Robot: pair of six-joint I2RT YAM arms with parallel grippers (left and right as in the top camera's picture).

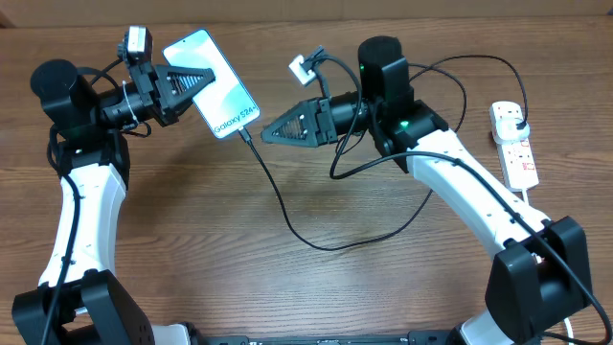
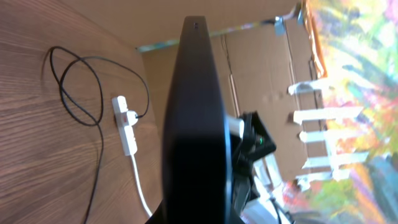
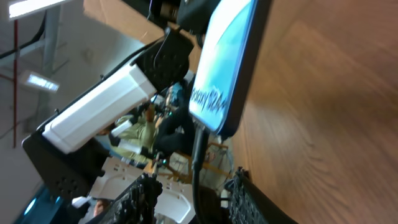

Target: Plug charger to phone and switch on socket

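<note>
The connector (image 3: 200,134) is already in the phone's bottom port, so the left gripper will next move down onto the bare tabletop below the phone and release it there.
My left gripper (image 1: 196,80) is shut on the phone (image 1: 222,91) and holds it tilted above the table, its cyan screen facing up. In the left wrist view the phone (image 2: 196,112) shows edge-on as a dark slab. The charger (image 1: 287,211) runs from the phone's bottom edge in a loop across the table to its plug (image 1: 514,117) in the socket (image 1: 519,153). In the right wrist view the connector (image 3: 200,134) sits in the phone's (image 3: 227,56) bottom port. My right gripper (image 1: 270,130) is open, its fingers (image 3: 196,199) on either side of the cable without touching it.
The socket (image 2: 126,124) lies at the table's right edge with its thick white cord (image 2: 140,186) trailing off toward the front. Black cable loops (image 2: 78,87) lie near it. A small white wrist camera with a wire sits on the right gripper.
</note>
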